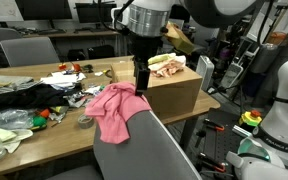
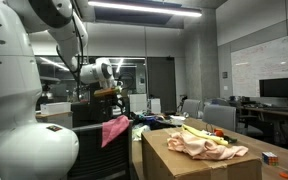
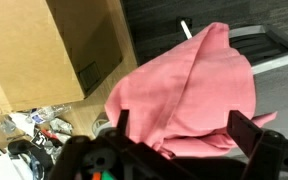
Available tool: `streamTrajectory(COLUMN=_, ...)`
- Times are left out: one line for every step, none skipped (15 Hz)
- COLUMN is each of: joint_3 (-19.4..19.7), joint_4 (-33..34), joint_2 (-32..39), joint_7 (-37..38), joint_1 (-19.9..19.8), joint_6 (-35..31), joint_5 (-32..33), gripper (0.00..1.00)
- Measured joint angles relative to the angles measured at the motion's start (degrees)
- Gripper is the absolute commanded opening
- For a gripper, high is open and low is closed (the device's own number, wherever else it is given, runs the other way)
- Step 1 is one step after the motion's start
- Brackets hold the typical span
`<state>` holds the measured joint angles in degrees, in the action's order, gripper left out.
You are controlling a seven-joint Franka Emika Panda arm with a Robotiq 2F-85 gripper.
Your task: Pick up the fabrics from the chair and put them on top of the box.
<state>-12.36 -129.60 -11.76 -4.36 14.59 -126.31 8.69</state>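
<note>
My gripper is open above the fabric, and next it will tilt and move down and outward onto the top edge of the pink fabric (image 1: 112,108) (image 3: 189,92) over the chair back, because that edge still lies loose below my open fingers.
A pink fabric (image 1: 112,108) is draped over the back of a grey chair (image 1: 144,150); it also shows in an exterior view (image 2: 114,130) and fills the wrist view (image 3: 184,90). My gripper (image 1: 141,84) hangs just above the fabric's top edge, next to the cardboard box (image 1: 179,92). In the wrist view its two fingers (image 3: 184,135) stand wide apart with the pink cloth between and below them, not pinched. Pale pink and yellowish fabrics (image 1: 167,66) lie on top of the box (image 2: 199,160), also seen in an exterior view (image 2: 206,143).
The table (image 1: 24,78) left of the box is cluttered with black cloth (image 1: 24,98), small items and a clear bag (image 1: 2,130). Office chairs (image 1: 29,50) stand behind it. A white robot base (image 1: 284,100) is at the right.
</note>
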Motion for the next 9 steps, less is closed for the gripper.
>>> streamTrajectory(joint_3=0.00, joint_4=0.00, joint_2=0.23, joint_7=0.09, joint_1=0.00, joint_6=-0.90, joint_5=0.00, gripper=1.00)
streamTrajectory(joint_3=0.00, joint_4=0.00, joint_2=0.49, joint_7=0.27, joint_1=0.00, joint_6=-1.77, joint_5=0.00, gripper=1.00)
streamTrajectory(joint_3=0.00, joint_4=0.01, joint_2=0.75, joint_7=0.52, joint_1=0.00, joint_6=-2.61, joint_5=0.00, gripper=1.00)
streamTrajectory(joint_3=-0.02, joint_4=0.01, joint_2=1.04, joint_7=0.87, joint_1=0.00, joint_6=-3.48, joint_5=0.07, gripper=1.00)
streamTrajectory(joint_3=-0.05, joint_4=0.01, joint_2=1.37, joint_7=1.29, joint_1=0.00, joint_6=-4.24, joint_5=0.31, gripper=1.00)
streamTrajectory(joint_3=-0.08, joint_4=0.01, joint_2=1.72, joint_7=1.86, joint_1=-0.01, joint_6=-4.94, joint_5=0.89, gripper=1.00)
streamTrajectory(joint_3=-0.12, joint_4=0.01, joint_2=2.12, joint_7=2.55, joint_1=-0.03, joint_6=-5.63, joint_5=1.60, gripper=1.00)
streamTrajectory(joint_3=-0.17, joint_4=0.02, joint_2=2.54, joint_7=3.34, joint_1=-0.06, joint_6=-6.17, joint_5=2.51, gripper=1.00)
streamTrajectory(joint_3=-0.27, joint_4=0.02, joint_2=3.03, joint_7=4.34, joint_1=-0.17, joint_6=-6.75, joint_5=3.75, gripper=1.00)
